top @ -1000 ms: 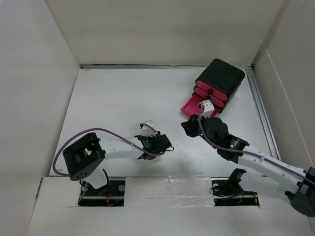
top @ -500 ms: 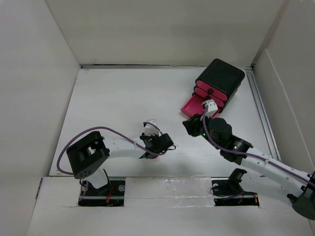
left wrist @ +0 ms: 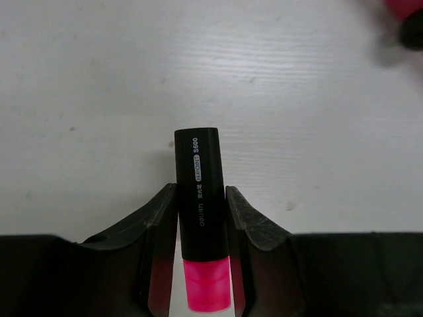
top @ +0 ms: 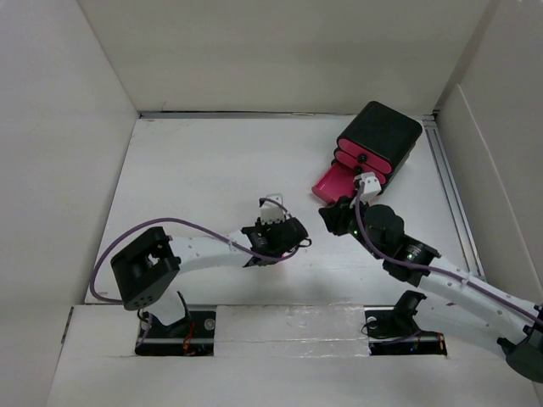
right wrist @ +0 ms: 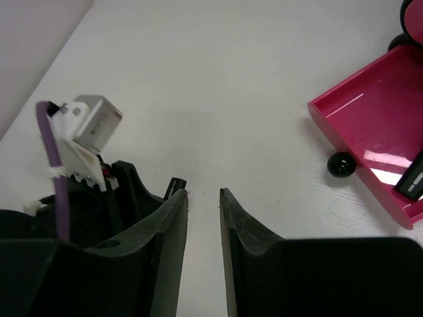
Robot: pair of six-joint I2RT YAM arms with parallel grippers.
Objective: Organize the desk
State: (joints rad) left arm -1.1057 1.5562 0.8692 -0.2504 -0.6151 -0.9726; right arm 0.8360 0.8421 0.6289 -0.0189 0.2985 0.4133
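Observation:
The open pink drawer [top: 333,182] has free room, so my left gripper will next lift the highlighter [left wrist: 198,178] and carry it outward, toward the right in the top view, over that drawer.
The white desk [top: 195,170] lies between white panel walls. My left gripper [top: 284,237] is near the desk's middle. In the left wrist view it [left wrist: 201,198] is shut on a highlighter [left wrist: 198,178] with a black body and pink cap, held just above the desk [left wrist: 198,66]. My right gripper [top: 333,218] hovers by the open pink drawer [top: 333,182] of the black box [top: 380,136]. In the right wrist view it [right wrist: 203,193] is slightly open and empty. The left gripper's fingers [right wrist: 125,188] are just to its left.
The open pink drawer [right wrist: 363,125] has a black knob [right wrist: 340,164] and holds a dark object [right wrist: 413,181]. A metal rail [top: 448,186] runs along the desk's right edge. White walls stand at the back and on both sides.
My left gripper has moved right and slightly away with the highlighter, closer to the right gripper. My right gripper has shifted slightly right, staying in front of the drawer.

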